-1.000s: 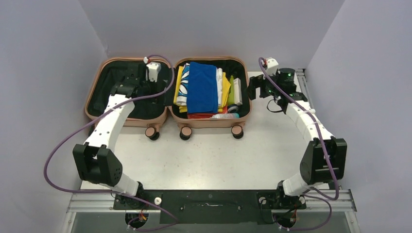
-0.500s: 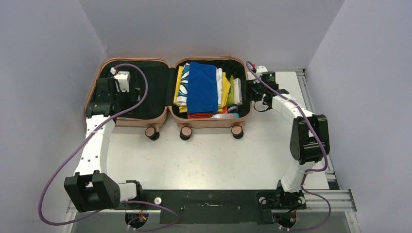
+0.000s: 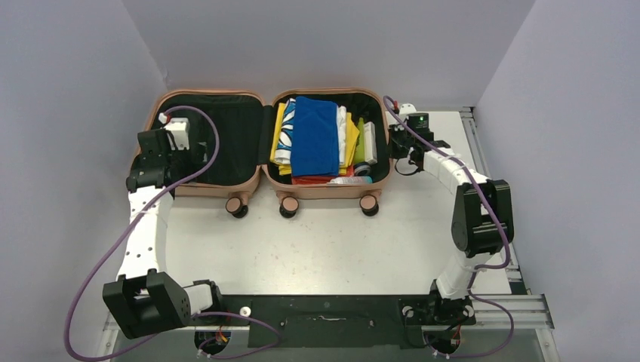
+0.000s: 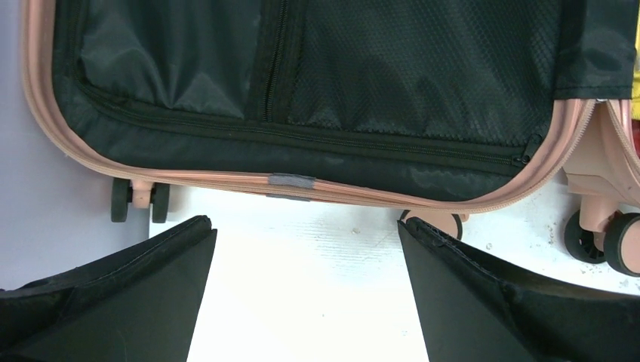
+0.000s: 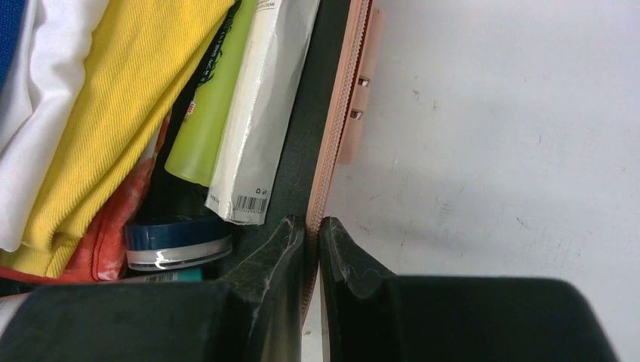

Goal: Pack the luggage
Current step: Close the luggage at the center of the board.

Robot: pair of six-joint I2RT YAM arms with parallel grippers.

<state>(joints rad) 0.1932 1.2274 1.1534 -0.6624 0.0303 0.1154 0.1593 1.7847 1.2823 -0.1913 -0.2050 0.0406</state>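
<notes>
My right gripper drags the luggage's pink rim across the table (image 5: 453, 204) toward the opposite side next, then opens, since the luggage's empty shell sits tight against the grey side.
The luggage (image 3: 324, 192), a salmon-pink suitcase, lies open flat at the back of the table. Its left shell (image 3: 226, 143) shows only black lining. The right shell holds folded clothes topped by a blue cloth (image 3: 315, 136). My right gripper (image 3: 392, 143) is shut on the right shell's pink zipper rim (image 5: 336, 128), one finger inside the shell and one outside (image 5: 312, 222). My left gripper (image 3: 155, 162) hangs open over the left shell's front left edge. Bare table shows between its fingers (image 4: 306, 230), just short of the pink rim (image 4: 226, 181).
A yellow garment (image 5: 113, 113), a green tube (image 5: 211, 105), a white box (image 5: 260, 113) and a blue-lidded jar (image 5: 177, 241) lie against the right shell's wall. Caster wheels (image 3: 287, 206) stick out at the front. Grey walls close in on both sides.
The right gripper has moved in to the right shell's rim and shut on it. The left arm has swung left from over the left shell's middle to its left edge, still open.
</notes>
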